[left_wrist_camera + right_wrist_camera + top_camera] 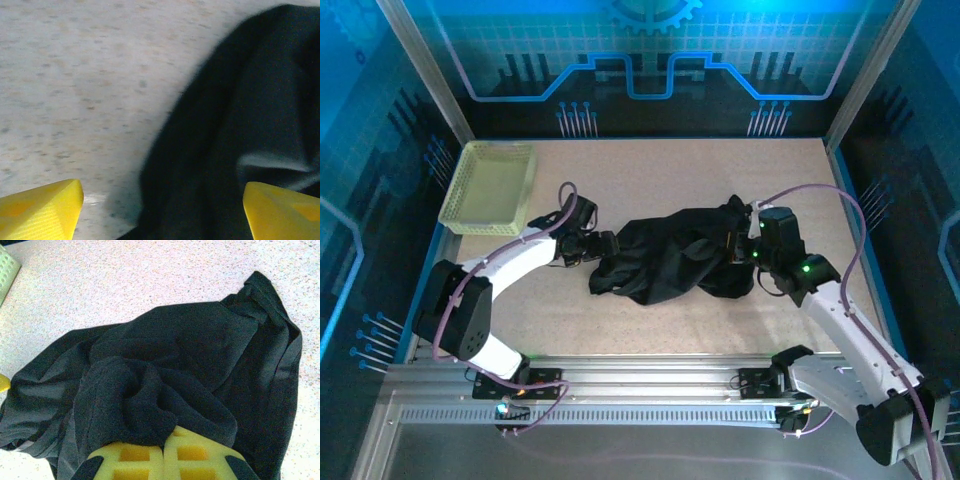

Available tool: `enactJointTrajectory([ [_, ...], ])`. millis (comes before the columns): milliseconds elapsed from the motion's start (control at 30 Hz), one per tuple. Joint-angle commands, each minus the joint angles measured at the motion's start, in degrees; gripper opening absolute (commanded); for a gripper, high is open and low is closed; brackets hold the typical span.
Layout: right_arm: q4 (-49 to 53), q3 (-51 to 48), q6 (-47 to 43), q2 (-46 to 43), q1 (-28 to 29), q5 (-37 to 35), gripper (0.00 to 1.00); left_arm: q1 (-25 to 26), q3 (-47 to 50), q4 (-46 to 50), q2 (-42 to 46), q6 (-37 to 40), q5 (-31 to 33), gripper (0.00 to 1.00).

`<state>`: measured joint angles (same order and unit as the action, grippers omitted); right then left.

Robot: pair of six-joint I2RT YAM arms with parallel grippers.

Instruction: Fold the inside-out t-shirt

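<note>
The robot's right gripper will next lift the bunched fold a little and then let it go, since the shirt lies crumpled in overlapping layers.
The black inside-out t-shirt lies crumpled in a heap in the middle of the table. My left gripper is at the heap's left end. In the left wrist view its yellow fingers stand wide apart, open, with the shirt's edge lying loose between them over the tabletop. My right gripper is at the heap's right end. In the right wrist view its yellow fingers are pressed together, shut on a bunched fold of the shirt.
A pale yellow-green mesh basket stands at the back left of the table, its corner showing in the right wrist view. Bare speckled tabletop surrounds the shirt. Blue walls and metal posts enclose the table.
</note>
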<state>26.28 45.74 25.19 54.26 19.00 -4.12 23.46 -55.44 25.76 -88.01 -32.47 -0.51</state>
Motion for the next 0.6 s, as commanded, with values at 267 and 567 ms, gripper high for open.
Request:
enactJointTrajectory([
  [267,-0.25,1.95,1.28,0.86,-2.34,-0.39,0.0,3.07,-3.74,-2.5,-8.96,1.1,-2.87,0.56],
  [567,-0.17,15.6,-0.83,2.63,-3.89,6.62,0.0,-2.05,-8.17,4.08,11.4,0.38,1.59,0.0],
])
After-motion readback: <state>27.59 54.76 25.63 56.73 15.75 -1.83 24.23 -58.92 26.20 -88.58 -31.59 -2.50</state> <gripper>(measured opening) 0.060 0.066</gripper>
